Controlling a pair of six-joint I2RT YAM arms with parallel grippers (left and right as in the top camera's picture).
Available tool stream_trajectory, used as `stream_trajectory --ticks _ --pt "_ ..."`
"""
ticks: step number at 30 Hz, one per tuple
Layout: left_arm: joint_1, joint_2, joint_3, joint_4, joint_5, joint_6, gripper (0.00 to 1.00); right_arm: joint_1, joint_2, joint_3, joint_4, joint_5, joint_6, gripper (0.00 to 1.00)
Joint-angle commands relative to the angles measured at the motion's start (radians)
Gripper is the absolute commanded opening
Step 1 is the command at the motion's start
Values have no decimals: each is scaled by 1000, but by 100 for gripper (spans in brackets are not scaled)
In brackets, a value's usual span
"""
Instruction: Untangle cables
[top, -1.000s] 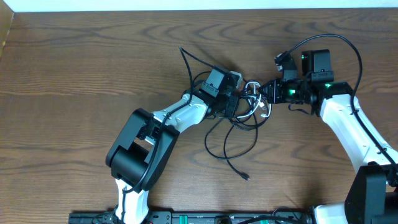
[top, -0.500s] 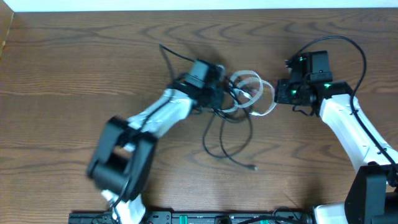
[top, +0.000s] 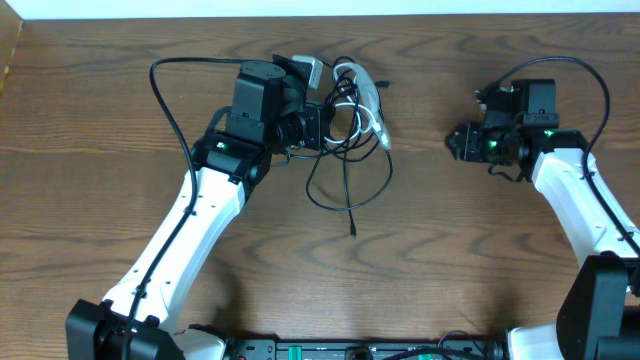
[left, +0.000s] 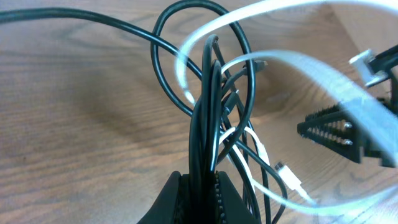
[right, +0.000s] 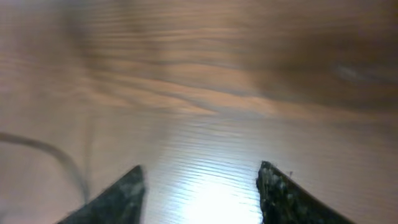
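Note:
The robot's left gripper will next pull over the bare tabletop to its left in the overhead view and let go of the black cables, since white loops thread them.
My left gripper is shut on a bunch of thin black cables at the back middle of the table. In the left wrist view the black strands rise straight out of the closed left gripper. The white cable loops through the black ones just right of it, and its near loops look blurred. One black plug end trails towards the front. My right gripper stands open and apart to the right, with only bare table in the right gripper's gap.
The thick black cord of the left arm arcs over the table at back left. Another cord loops above the right wrist. The table's back edge runs close behind the cables. A faint cable shows at the left of the right wrist view.
The right gripper has let go of the white cable and opened, drawing slightly right. The left gripper has pulled the whole tangle left and towards the back.

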Motion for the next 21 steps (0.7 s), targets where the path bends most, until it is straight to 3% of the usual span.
stream_trajectory --ticks 1,12,21 --pt "5 14 4 -3 11 -13 7 38 -61 66 0 -246 -118 59" --pt "4 26 4 -8 -32 -103 8 232 -106 96 115 -286 -98 60" --pt "4 26 4 -14 -33 -148 7 295 -99 96 209 -323 -102 63"
